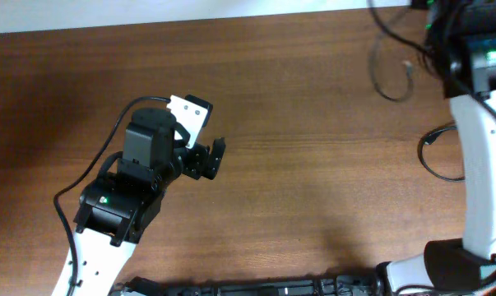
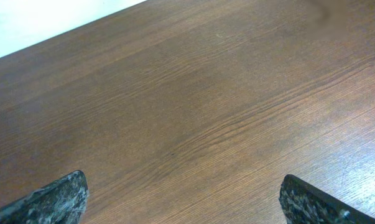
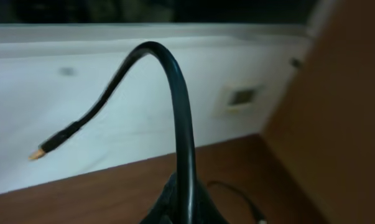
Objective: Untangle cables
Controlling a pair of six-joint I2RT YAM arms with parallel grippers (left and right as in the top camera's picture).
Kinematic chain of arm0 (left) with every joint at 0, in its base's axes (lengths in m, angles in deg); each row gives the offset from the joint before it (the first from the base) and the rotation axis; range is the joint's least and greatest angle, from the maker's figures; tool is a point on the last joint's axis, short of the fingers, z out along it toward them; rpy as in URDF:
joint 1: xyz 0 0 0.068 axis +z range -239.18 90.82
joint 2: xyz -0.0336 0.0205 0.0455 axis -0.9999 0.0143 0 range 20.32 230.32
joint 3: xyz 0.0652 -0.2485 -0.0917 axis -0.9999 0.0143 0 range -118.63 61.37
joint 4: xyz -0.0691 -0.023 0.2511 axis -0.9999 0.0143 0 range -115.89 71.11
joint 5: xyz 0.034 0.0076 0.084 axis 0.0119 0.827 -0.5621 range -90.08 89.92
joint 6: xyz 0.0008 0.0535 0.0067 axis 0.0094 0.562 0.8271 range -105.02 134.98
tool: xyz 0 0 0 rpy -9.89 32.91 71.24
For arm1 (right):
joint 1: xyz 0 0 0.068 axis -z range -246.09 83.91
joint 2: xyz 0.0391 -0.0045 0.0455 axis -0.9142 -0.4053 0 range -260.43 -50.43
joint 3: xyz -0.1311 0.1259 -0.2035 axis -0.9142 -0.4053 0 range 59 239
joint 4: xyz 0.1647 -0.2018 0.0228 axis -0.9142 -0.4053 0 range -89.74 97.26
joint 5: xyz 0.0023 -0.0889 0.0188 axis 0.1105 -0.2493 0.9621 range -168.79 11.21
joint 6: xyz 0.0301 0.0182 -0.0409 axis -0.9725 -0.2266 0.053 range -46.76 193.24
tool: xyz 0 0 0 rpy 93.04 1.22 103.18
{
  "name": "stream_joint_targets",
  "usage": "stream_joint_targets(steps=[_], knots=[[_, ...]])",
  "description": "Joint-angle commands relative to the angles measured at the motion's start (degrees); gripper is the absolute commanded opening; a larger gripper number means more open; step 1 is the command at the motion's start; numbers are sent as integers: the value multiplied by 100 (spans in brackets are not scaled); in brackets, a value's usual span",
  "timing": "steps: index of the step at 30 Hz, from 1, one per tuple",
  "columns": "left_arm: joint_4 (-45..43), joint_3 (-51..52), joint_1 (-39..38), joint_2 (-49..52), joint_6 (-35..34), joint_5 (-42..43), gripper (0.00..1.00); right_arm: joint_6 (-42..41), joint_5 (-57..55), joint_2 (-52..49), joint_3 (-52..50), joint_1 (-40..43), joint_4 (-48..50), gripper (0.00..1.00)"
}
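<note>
The right gripper tips downward next and lowers the thin black cable toward the table near the far white strip.
In the right wrist view my right gripper (image 3: 184,202) is shut on a thin black cable (image 3: 175,93). The cable arcs up and left to a small plug tip (image 3: 39,152) that hangs free in the air. A second thin cable (image 3: 234,190) lies on the table behind it. In the overhead view a cable loop with a small plug (image 1: 389,78) lies at the top right, and another loop (image 1: 433,156) lies beside the right arm. My left gripper (image 1: 212,157) is open and empty over bare wood, far left of the cables. Its fingers (image 2: 181,199) hold nothing.
The wooden table (image 1: 313,181) ends at a white strip along the far edge (image 1: 231,12). The right arm's white link (image 1: 482,164) runs down the right side. The left arm's own thick black wire (image 1: 91,173) loops beside it.
</note>
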Motion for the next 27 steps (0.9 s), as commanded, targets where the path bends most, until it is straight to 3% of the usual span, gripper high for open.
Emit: stream_joint_targets(steps=[1,13,25,26,27], knots=[[-11,-63,35,-28,94,48,99,7,343,-254,72,452,28,4],[-13,-63,35,-28,94,48,99,7,597,-1106,-9,1071,-354,4],[-11,-63,33,-28,94,48,99,7,597,-2166,-33,1115,-931,5],[-13,-63,33,-28,94,48,99,7,597,-2232,-33,1113,-1010,16],[-13,-63,33,-28,94,48,99,7,597,-2306,-42,1113,-1121,44]])
